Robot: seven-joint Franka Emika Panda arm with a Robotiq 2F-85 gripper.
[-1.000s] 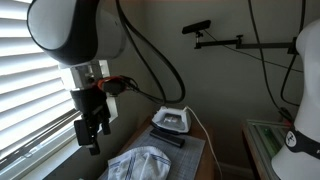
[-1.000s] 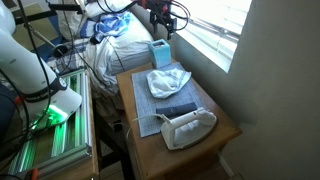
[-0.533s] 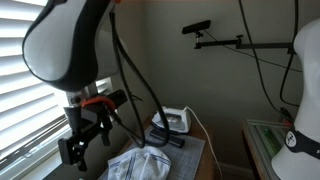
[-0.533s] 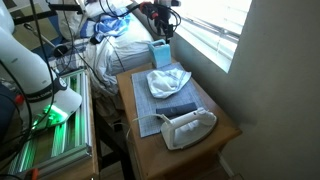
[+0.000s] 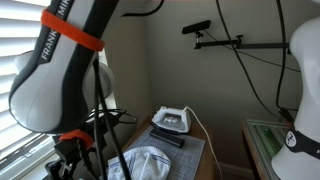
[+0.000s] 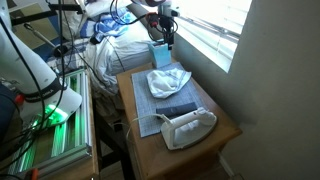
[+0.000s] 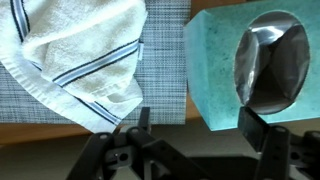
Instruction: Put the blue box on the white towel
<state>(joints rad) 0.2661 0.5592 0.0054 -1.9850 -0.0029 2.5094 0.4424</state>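
Next, my gripper shifts toward the blue box's oval opening and lowers, one finger inside, one outside, before it grips the blue box's towel side (image 6: 161, 48) (image 7: 214, 74).
The blue box (image 7: 225, 78) is a teal tissue box with an oval opening on top. It stands upright just beyond the grey mat at the far end of the table (image 6: 158, 54). The crumpled white towel (image 7: 85, 55) with thin blue stripes lies beside it (image 6: 168, 80) and shows in the other exterior view too (image 5: 143, 160). My gripper (image 7: 195, 122) is open and empty, directly above the box's near edge, with one finger over the box and one over the gap toward the towel. In an exterior view the gripper (image 6: 163, 36) hangs just above the box.
A white clothes iron (image 6: 187, 126) sits at the near end of the wooden table (image 6: 222, 128), beside a dark flat object (image 6: 179, 110) on the grey mat (image 6: 143, 95). Window blinds (image 6: 215, 25) run along one side. A rack (image 6: 55, 130) stands beside the table.
The arm has descended toward the blue box; in an exterior view the gripper has dropped from mid-frame to the bottom left edge. The box and towel have not moved.
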